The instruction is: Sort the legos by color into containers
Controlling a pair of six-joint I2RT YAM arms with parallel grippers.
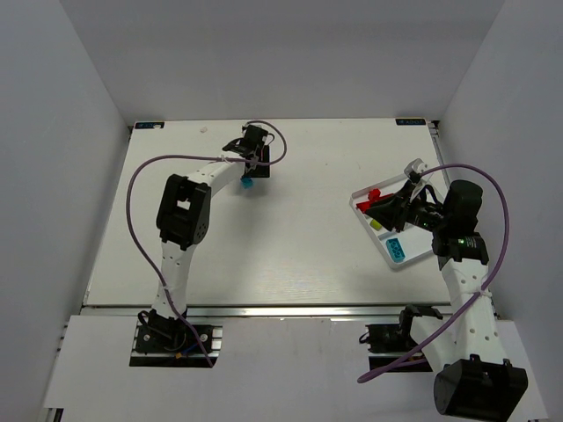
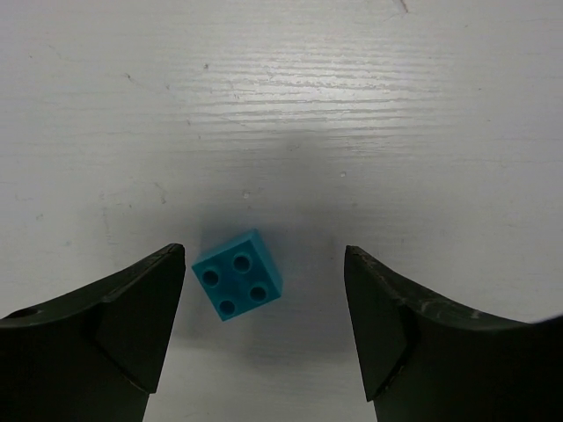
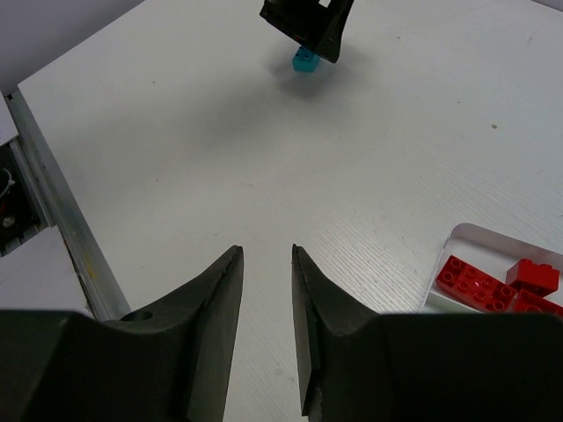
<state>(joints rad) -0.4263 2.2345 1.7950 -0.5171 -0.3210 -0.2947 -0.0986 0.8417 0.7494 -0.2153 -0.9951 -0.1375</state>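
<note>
My left gripper's open fingers are already on both sides of the cyan lego (image 1: pixel 246 183) (image 2: pixel 237 274), so my left gripper needs to go down a little around it and close them onto the lego's sides.
A cyan lego (image 2: pixel 237 274) lies studs up on the table, between my left gripper's open fingers and nearer the left one, not touched. It also shows in the top view (image 1: pixel 247 184) and the right wrist view (image 3: pixel 305 60). My left gripper (image 2: pixel 264 255) hovers over it at the far middle of the table (image 1: pixel 251 176). The white tray (image 1: pixel 407 263) holds red legos (image 1: pixel 374 195), a lime green one (image 1: pixel 376 224) and a cyan one (image 1: pixel 395 250) in separate compartments. My right gripper (image 3: pixel 266 249) is empty, its jaws a narrow gap apart, over the tray's left side (image 1: pixel 384 208).
The tray's corner (image 3: pixel 457 233) with the red legos (image 3: pixel 475 283) shows at the right of the right wrist view. The table's metal edge rail (image 3: pixel 44 189) runs along the left there. Purple cables loop over both arms.
</note>
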